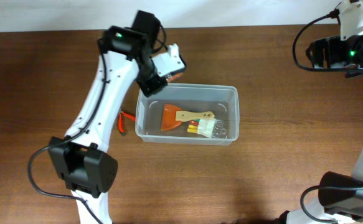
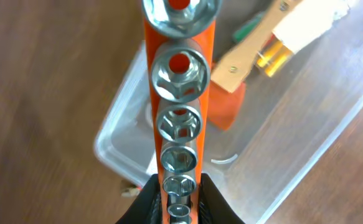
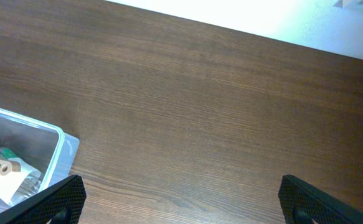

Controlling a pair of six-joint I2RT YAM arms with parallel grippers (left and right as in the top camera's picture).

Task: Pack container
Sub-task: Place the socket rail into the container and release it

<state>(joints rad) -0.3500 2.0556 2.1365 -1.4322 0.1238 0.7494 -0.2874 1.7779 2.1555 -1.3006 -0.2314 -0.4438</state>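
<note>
My left gripper lowers and comes back into the container's end by the red-handled pliers next, where the container's bare bottom shows (image 1: 153, 116) (image 2: 214, 145) beside the scraper's orange blade.
The container (image 1: 145, 112) is a clear plastic tub at the table's middle; it also shows in the left wrist view (image 2: 116, 134) and the right wrist view (image 3: 55, 140). Inside lie an orange scraper with a wooden handle (image 1: 180, 116) and small yellow and green tools (image 1: 197, 129). My left gripper (image 2: 180, 198) is shut on an orange rail of steel sockets (image 2: 179, 81) and holds it above the container's back left corner (image 1: 162, 78). My right gripper (image 3: 181, 199) is open and empty, high over bare table at the far right (image 1: 346, 50).
Red-handled pliers (image 1: 124, 120) lie on the table just left of the container, partly under my left arm. The table's back edge meets a white wall (image 3: 243, 15).
</note>
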